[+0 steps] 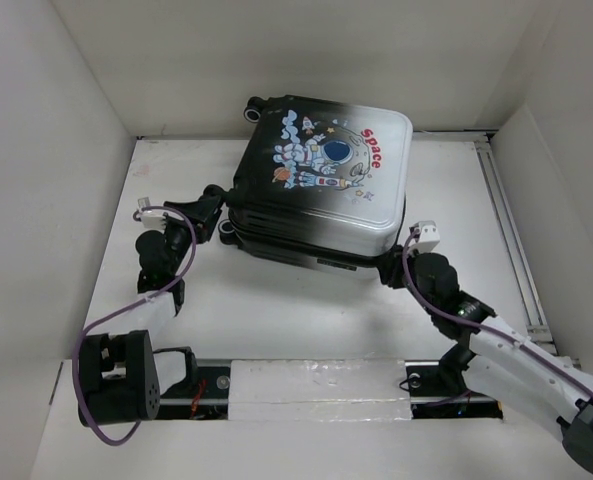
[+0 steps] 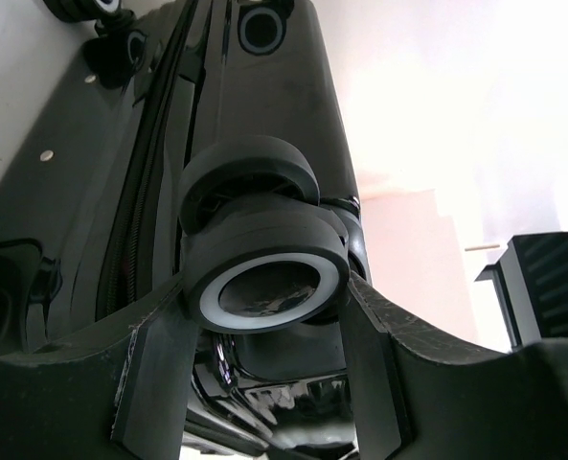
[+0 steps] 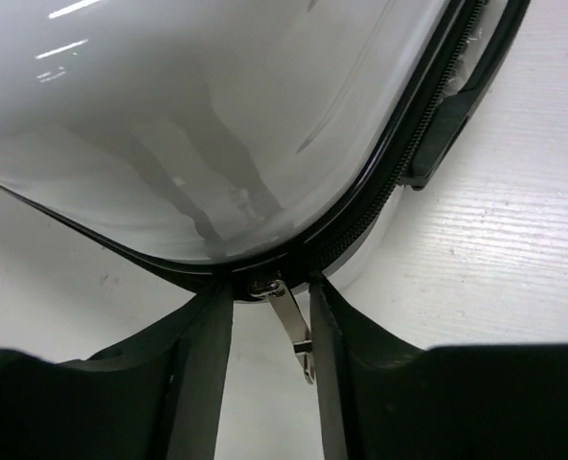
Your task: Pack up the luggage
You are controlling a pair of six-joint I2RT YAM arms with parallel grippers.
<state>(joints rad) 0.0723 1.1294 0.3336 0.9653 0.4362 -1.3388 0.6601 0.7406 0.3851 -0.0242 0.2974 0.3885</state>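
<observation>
The right gripper next closes its fingers onto the metal zipper pull (image 3: 288, 321) at the luggage's near corner and moves left with it, because the pull already lies between them.
The luggage (image 1: 321, 180) lies flat and closed at the back middle of the table, astronaut and red "Space" print facing up. My left gripper (image 1: 213, 207) is at its near left corner. In the left wrist view the fingers (image 2: 154, 383) stand on both sides of a black wheel with a grey ring (image 2: 264, 278) and press against it. My right gripper (image 1: 389, 268) is at the near right corner. In the right wrist view its jaws (image 3: 269, 292) stand a little apart around the metal zipper pull (image 3: 288, 321), which leans on the right finger (image 3: 327, 383), unclamped.
White walls enclose the table on the left, back and right. A metal rail (image 1: 511, 240) runs along the right side. A rail with white tape (image 1: 316, 390) crosses the front between the arm bases. Two more wheels (image 1: 256, 105) stick out at the luggage's back left.
</observation>
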